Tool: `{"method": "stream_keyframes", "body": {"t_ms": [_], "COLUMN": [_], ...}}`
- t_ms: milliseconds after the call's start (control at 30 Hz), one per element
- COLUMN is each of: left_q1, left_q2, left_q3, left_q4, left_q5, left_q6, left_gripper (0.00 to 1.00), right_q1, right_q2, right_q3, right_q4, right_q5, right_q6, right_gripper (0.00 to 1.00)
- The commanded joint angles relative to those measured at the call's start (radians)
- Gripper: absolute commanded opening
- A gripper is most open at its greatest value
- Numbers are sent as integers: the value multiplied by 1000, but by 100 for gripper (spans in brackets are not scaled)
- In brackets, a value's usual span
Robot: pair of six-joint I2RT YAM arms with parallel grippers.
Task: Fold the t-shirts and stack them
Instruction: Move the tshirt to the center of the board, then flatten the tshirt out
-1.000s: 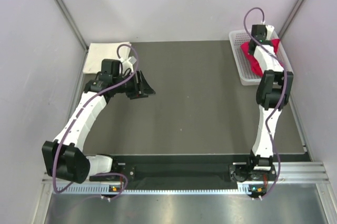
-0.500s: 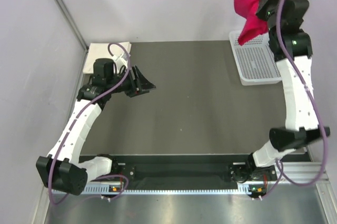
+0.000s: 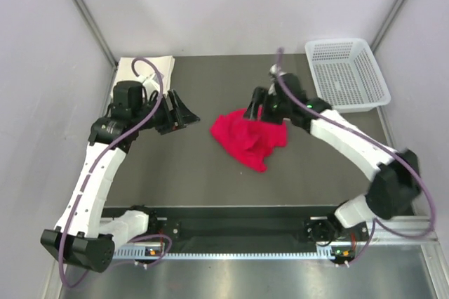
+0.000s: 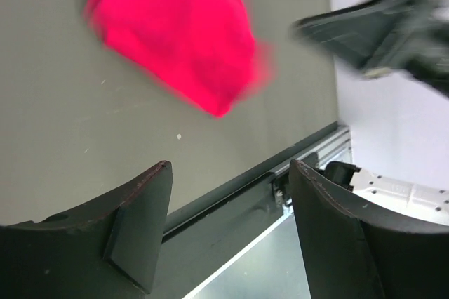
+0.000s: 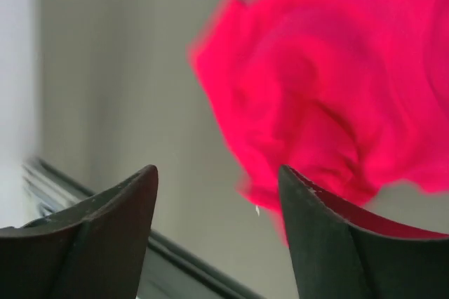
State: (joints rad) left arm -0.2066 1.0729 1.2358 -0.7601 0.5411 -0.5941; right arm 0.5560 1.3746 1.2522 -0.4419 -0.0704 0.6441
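The cloth lies crumpled away from my left gripper's fingers, so next the gripper should move down, back and over to the red t-shirt's near edge and close.
The red t-shirt (image 3: 247, 141) lies crumpled in the middle of the dark table; it also shows in the left wrist view (image 4: 175, 25) and, blurred, in the right wrist view (image 5: 337, 88). My right gripper (image 3: 254, 111) hangs open just over the shirt's far edge, with nothing between its jaws (image 5: 217, 169). Left of the shirt and apart from it, my left gripper (image 3: 184, 111) is open and empty (image 4: 230, 165). The cream-white t-shirt (image 3: 140, 69) lies folded flat at the far left corner, partly hidden by the left arm.
The white mesh basket (image 3: 349, 74) stands at the far right corner with nothing in it. Grey walls close in the table on three sides. A metal rail (image 3: 238, 232) runs along the near edge between the arm bases.
The right arm lifted the red t-shirt out of the basket, swung it high, brought it down to the table's middle and opened its jaws. The left gripper opened a little wider.
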Motion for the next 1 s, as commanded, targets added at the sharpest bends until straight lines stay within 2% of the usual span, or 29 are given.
{"method": "stream_keyframes", "body": {"t_ms": [0, 33, 133, 233, 333, 367, 433, 467, 600, 700, 867, 933, 967], "left_q1": [4, 4, -59, -219, -313, -326, -367, -390, -416, -421, -422, -422, -422], "left_q2": [-7, -5, -14, 5, 41, 59, 88, 131, 289, 422, 567, 594, 619], "left_q3": [-16, -48, -161, -246, -353, -380, -418, -411, -366, -308, -257, -228, -219], "left_q4": [-99, -103, -30, 42, 163, 251, 333, 376, 413, 433, 473, 476, 473], "left_q5": [-49, -38, -15, -99, -96, -80, -63, -61, -55, -33, -32, -43, -46], "left_q6": [43, 40, -12, -76, -154, -191, -214, -217, -178, -158, -158, -150, -148], "left_gripper": [72, 72, 71, 69, 66, 65, 68, 73, 76, 70, 61, 59, 57], "right_q1": [56, 53, 26, -26, -82, -99, -142, -168, -195, -174, -88, -64, -58], "right_q2": [98, 122, 71, -24, -83, -89, -91, -89, -46, 21, 84, 119, 129], "right_q3": [16, 33, -49, -182, -288, -309, -359, -384, -413, -430, -412, -401, -398], "right_q4": [2, -73, -116, -97, -69, -60, -18, 11, 84, 138, 150, 147, 144], "right_q5": [-181, -177, -131, -111, -102, -109, -143, -149, -216, -288, -227, -201, -192], "right_q6": [-1, -50, -112, -130, -150, -150, -159, -162, -179, -173, -216, -227, -228], "right_gripper": [71, 73, 79, 79, 73, 67, 62, 61, 64, 62, 56, 52, 46]}}
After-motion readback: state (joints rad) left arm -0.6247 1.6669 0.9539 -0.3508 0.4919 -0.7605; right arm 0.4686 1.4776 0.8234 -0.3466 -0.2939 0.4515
